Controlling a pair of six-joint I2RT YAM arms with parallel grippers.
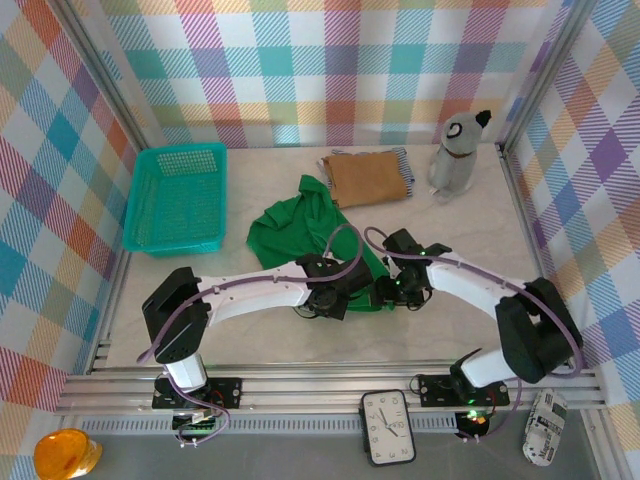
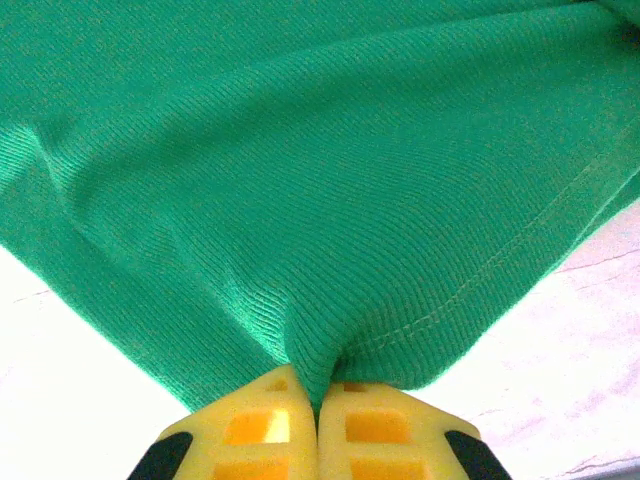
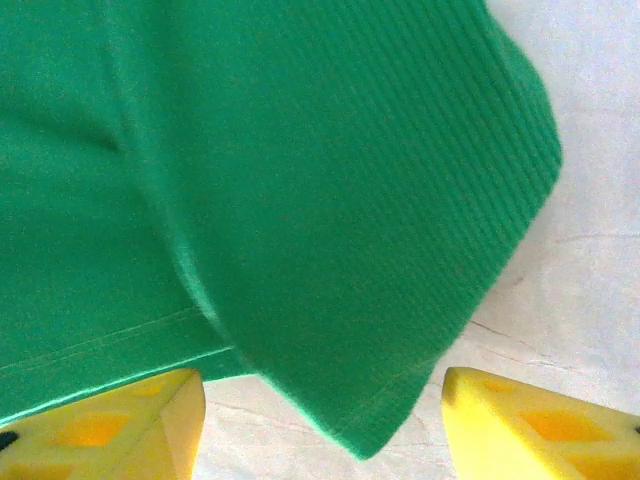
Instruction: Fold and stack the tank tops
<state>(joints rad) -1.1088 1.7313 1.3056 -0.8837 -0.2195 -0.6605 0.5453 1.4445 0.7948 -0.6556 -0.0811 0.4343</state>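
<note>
My left gripper carries the pinched near hem outward over the middle of the crumpled green tank top (image 1: 318, 238) next, then lets go of the hem.
The bright green tank top (image 1: 298, 232) lies crumpled in the middle of the table. My left gripper (image 1: 334, 296) sits at its near hem. In the left wrist view its yellow fingers (image 2: 262, 425) are shut on a pinched fold of the green cloth (image 2: 320, 180). My right gripper (image 1: 393, 290) stands open just to the right, at the hem's near right corner. That green corner (image 3: 380, 400) lies between its spread fingertips (image 3: 500, 410), touching neither. At the back, the tan-brown tank top (image 1: 365, 178) lies folded on the striped one (image 1: 405, 165).
A teal mesh basket (image 1: 178, 198) stands at the back left. A grey dog toy (image 1: 458, 152) stands at the back right beside the folded tops. Plaid walls close in three sides. A clock (image 1: 388, 427) lies in front of the rail.
</note>
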